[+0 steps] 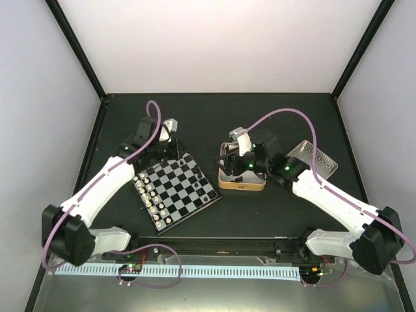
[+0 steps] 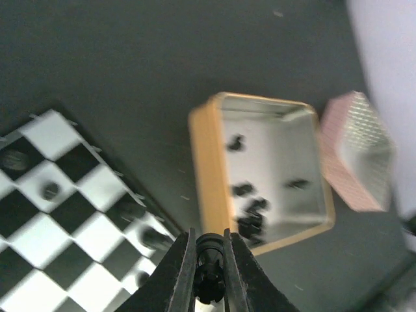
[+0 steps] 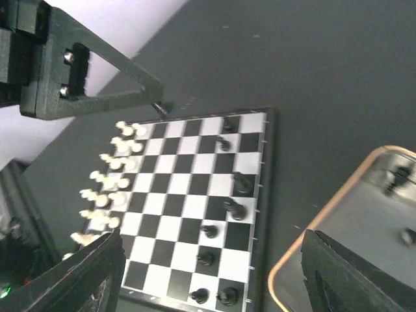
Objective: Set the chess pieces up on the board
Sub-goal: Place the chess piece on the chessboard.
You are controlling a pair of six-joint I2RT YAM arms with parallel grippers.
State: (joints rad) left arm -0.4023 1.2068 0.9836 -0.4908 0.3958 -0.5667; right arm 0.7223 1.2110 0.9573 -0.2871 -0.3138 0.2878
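Note:
The empty white square at the board's far corner (image 1: 186, 156) (image 2: 52, 134) is still farther outward than my left gripper. My left gripper will next move out over it, lower the black chess piece onto that square and release it.
The board (image 1: 177, 190) lies left of centre, with cream-white pieces along its left edge and several black chess pieces (image 3: 234, 209) along its right side. My left gripper (image 2: 209, 266) is shut on a black chess piece (image 2: 209, 260), which it holds high above the board, short of the board's far corner. In the top view this gripper (image 1: 171, 143) only seems to be at the board's far corner, because it is held high. My right gripper (image 3: 209, 240) is open and empty, above the gap between the board (image 3: 188, 195) and the tin; in the top view it (image 1: 229, 161) hovers over the tin.
A gold-rimmed tin (image 1: 242, 184) right of the board holds several loose black pieces (image 2: 250, 218). It also shows in the right wrist view (image 3: 325, 214). An open container (image 1: 316, 159) lies further right. Black frame walls enclose the dark table.

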